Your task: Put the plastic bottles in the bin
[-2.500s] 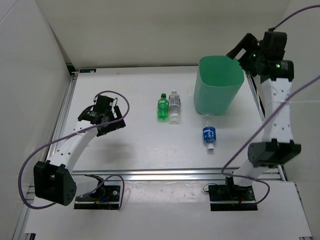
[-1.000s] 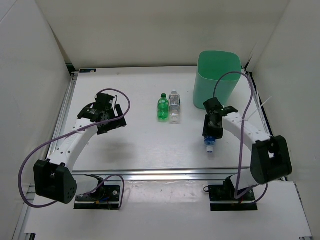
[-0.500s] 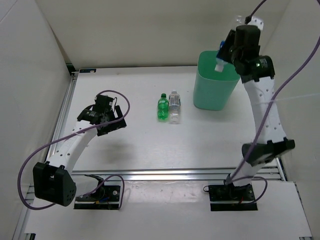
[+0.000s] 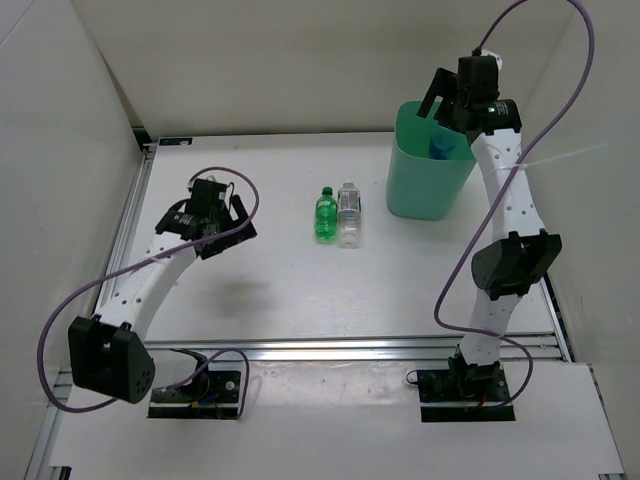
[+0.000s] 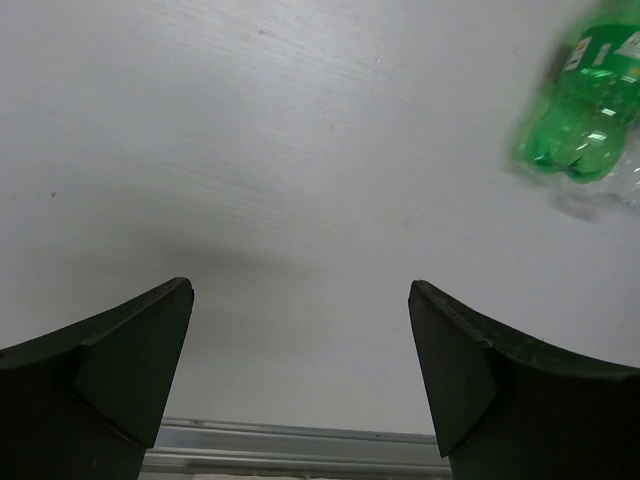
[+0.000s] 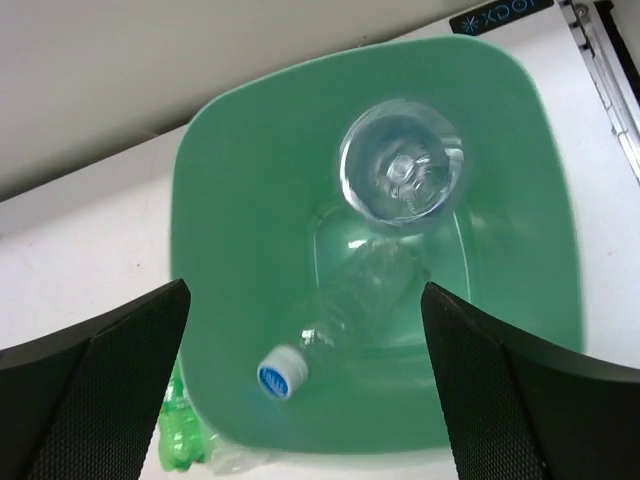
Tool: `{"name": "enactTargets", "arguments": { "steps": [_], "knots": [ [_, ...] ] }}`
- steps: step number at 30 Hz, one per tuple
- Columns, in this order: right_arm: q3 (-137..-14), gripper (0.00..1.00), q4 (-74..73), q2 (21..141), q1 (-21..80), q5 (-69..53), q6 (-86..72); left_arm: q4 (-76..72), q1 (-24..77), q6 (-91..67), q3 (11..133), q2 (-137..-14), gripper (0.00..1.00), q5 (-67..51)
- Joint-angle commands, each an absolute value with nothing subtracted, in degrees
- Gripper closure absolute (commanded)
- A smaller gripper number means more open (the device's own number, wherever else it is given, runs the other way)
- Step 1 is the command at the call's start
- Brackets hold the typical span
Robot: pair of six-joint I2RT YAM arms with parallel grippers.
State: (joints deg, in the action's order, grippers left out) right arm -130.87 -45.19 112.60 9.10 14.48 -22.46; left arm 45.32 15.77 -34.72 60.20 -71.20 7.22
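Note:
The green bottle lies below the left gripper and to its right in the top view. The left gripper moves toward the bottle next and lowers onto its capped shoulder (image 4: pixel 326 201).
The mint-green bin (image 4: pixel 425 195) stands at the back right. My right gripper (image 4: pixel 450 100) hovers over its mouth, open and empty. In the right wrist view (image 6: pixel 306 290) the bin's wall (image 6: pixel 240 220) holds two bottles. A clear bottle (image 6: pixel 402 175) shows base-on, and another clear bottle (image 6: pixel 350 305) with a white cap lies on the bottom. The top view shows a blue label (image 4: pixel 440 148) inside the bin. The green bottle (image 4: pixel 325 213) and the white-label bottle (image 4: pixel 348 212) lie side by side mid-table. My left gripper (image 4: pixel 225 225) is open and empty, left of them, above bare table (image 5: pixel 300 285). The green bottle (image 5: pixel 585 100) is at its upper right.
A white wall encloses the table on the left, back and right. A metal rail (image 4: pixel 350 350) runs along the near edge, and another rail (image 4: pixel 130 220) runs along the left side. Purple cables loop from both arms.
My right gripper has let go of the blue-label bottle, which has dropped into the bin. The right arm has shifted a little left over the bin. The left arm has barely moved.

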Motion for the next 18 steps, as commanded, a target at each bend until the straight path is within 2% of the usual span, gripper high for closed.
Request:
{"name": "enactTargets", "arguments": {
  "steps": [1, 5, 8, 12, 18],
  "knots": [
    [-129.0, 0.0, -45.8, 103.5, 8.3, 13.0, -24.5, 41.8, 16.0, -39.4, 66.5, -76.9, 0.0, 2.8],
    [-119.8, 0.0, -48.7, 95.3, 8.3, 14.7, -27.4, 39.3, 16.0, -36.0, 75.1, -88.2, 0.0, -14.4],
    [-112.9, 0.0, -50.4, 89.1, 8.8, 13.6, -28.0, 35.2, 16.0, -38.8, 80.1, -95.3, 0.0, -20.5],
    [-108.1, 0.0, -51.5, 83.2, 8.8, 11.3, -24.9, 32.3, 17.1, -40.8, 87.3, -104.4, 0.0, -23.0],
    [-99.0, 0.0, -52.0, 74.5, 6.7, 9.3, -25.5, 32.3, 21.1, -32.8, 109.0, -120.7, 0.0, -23.0]
  ]
}}
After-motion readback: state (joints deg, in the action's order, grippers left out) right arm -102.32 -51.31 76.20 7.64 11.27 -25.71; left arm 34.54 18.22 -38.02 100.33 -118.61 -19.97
